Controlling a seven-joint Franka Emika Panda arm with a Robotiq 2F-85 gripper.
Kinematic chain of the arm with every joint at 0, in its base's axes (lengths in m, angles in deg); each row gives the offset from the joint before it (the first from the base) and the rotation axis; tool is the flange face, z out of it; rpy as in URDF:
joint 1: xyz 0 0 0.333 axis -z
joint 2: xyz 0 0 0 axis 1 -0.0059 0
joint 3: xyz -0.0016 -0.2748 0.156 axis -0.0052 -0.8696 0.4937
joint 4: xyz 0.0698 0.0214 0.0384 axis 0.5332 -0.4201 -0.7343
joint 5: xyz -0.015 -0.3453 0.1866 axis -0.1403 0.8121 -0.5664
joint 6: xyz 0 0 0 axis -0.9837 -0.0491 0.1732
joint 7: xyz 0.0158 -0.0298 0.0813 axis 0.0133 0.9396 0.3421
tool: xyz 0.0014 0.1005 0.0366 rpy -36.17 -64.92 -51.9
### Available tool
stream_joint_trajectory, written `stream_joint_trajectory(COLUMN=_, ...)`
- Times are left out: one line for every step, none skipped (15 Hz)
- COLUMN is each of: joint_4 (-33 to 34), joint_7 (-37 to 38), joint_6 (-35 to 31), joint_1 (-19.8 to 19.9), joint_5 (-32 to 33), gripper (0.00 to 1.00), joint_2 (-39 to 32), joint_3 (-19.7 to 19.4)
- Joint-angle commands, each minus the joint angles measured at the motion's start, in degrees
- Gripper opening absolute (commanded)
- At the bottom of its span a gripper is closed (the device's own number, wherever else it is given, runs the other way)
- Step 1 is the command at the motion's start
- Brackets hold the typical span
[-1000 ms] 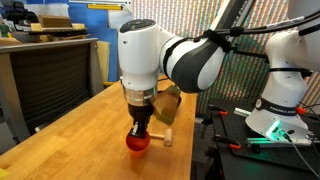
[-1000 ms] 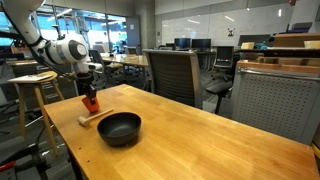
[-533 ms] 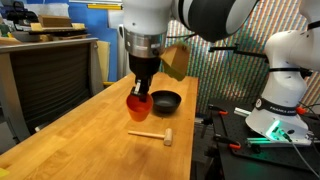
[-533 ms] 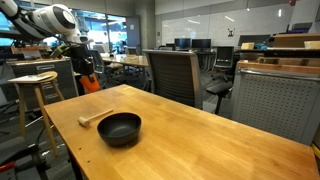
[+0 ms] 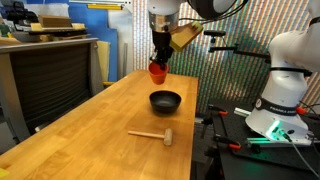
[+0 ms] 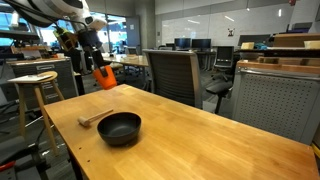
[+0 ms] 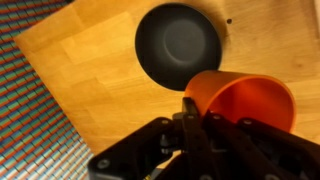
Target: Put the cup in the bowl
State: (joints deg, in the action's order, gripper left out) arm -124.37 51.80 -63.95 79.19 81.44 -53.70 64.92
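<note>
I need to move my gripper over the black bowl (image 5: 165, 101) (image 7: 178, 47) next and lower the cup until it stands inside.
My gripper (image 5: 158, 62) is shut on the red-orange cup (image 5: 157, 70) and holds it high in the air above the wooden table. The cup also shows in an exterior view (image 6: 104, 75) and in the wrist view (image 7: 240, 100), tilted, with a finger (image 7: 195, 118) over its rim. The black bowl (image 5: 165, 101) sits empty on the table below and a little ahead of the cup. It shows in an exterior view (image 6: 119, 128) and in the wrist view (image 7: 179, 45).
A light wooden mallet (image 5: 152, 134) lies on the table near the bowl, also in an exterior view (image 6: 93, 118). The table edge (image 5: 192, 130) borders a bench with a white robot base (image 5: 282, 100). An office chair (image 6: 170, 75) and a stool (image 6: 35, 90) stand beside the table.
The gripper lifted the cup off the table beside the mallet and carried it up and toward the bowl. Bowl and mallet have not moved.
</note>
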Motion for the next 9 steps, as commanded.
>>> stream_joint_trajectory(joint_4=-4.72, joint_7=6.22, joint_6=-2.73, joint_1=4.29, joint_5=-2.63, gripper=0.01, joint_2=0.45, joint_3=-0.86)
stream_joint_trajectory(joint_4=-6.43, joint_7=6.78, joint_6=-4.24, joint_1=5.45, joint_5=-4.09, gripper=0.01, joint_2=0.26, joint_3=-1.64)
stream_joint_trajectory(joint_4=-7.65, joint_7=7.65, joint_6=-5.76, joint_1=6.42, joint_5=-5.39, gripper=0.01, joint_2=0.00, joint_3=-2.27)
stream_joint_trajectory(joint_4=-8.98, joint_7=7.37, joint_6=-7.85, joint_1=7.32, joint_5=-7.44, gripper=0.01, joint_2=-0.60, joint_3=-3.12)
stream_joint_trajectory(joint_4=-10.36, joint_7=6.85, joint_6=-10.68, joint_1=8.23, joint_5=-9.57, gripper=0.01, joint_2=-1.39, joint_3=-4.03)
stream_joint_trajectory(joint_4=-11.44, joint_7=6.25, joint_6=-13.68, joint_1=9.08, joint_5=-11.74, gripper=0.01, joint_2=-2.38, joint_3=-4.91)
stream_joint_trajectory(joint_4=-12.25, joint_7=6.00, joint_6=-16.54, joint_1=9.80, joint_5=-13.76, gripper=0.01, joint_2=-3.26, joint_3=-5.66)
stream_joint_trajectory(joint_4=-12.78, joint_7=5.01, joint_6=-19.46, joint_1=10.23, joint_5=-16.01, gripper=0.01, joint_2=-4.69, joint_3=-6.23)
stream_joint_trajectory(joint_4=-13.18, joint_7=4.17, joint_6=-22.15, joint_1=10.64, joint_5=-17.81, gripper=0.01, joint_2=-5.88, joint_3=-6.74)
